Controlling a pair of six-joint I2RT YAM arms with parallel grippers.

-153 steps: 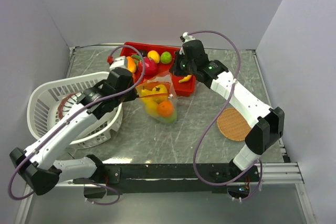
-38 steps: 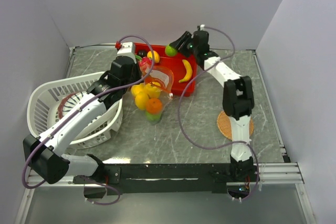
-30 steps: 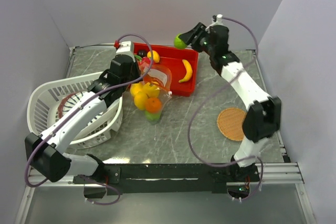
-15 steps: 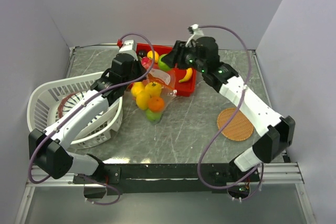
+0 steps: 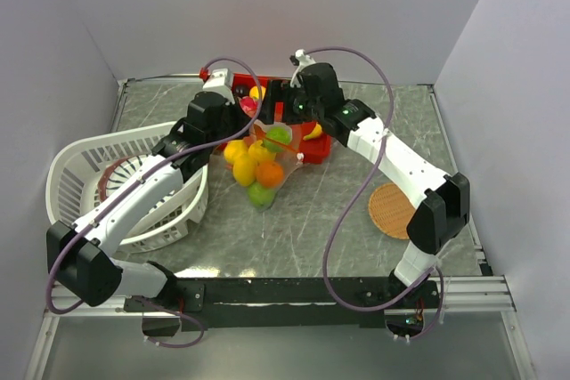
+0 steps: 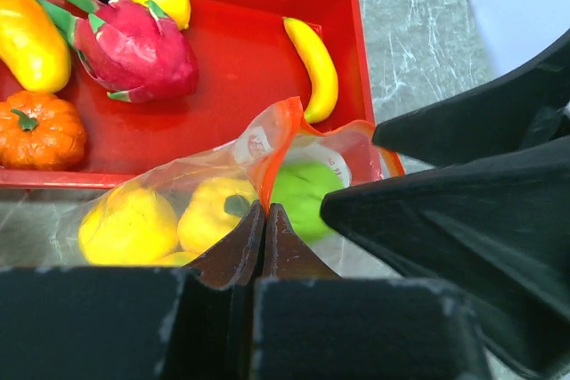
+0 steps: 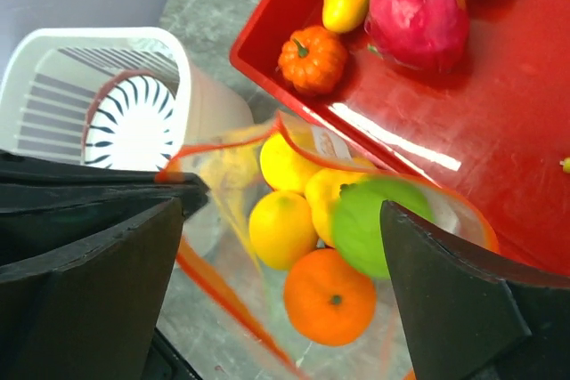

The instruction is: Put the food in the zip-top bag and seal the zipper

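Note:
The robot's right gripper needs to swing across and down onto the banana's middle next, because that unbagged banana lies below the gripper and to the gripper's right in the top view.
The clear zip-top bag hangs open in front of the red tray, with an orange, yellow lemons and a lime at the bottom inside it. My left gripper is shut on the reddish-orange zipper and holds the rim up. Over the bag's mouth my right gripper stands open. A second green lime, slightly blurred, lies in the mouth beside its right finger. In the top view the left gripper and right gripper are close together.
The red tray behind the bag holds a banana, a pink dragon fruit, a small orange pumpkin and yellow pieces. A white slatted basket stands at the left. A round brown mat lies at the right.
My right gripper brought the green lime from above the tray's far side over the bag and opened. The lime is now in the bag's mouth. The left gripper still holds the rim.

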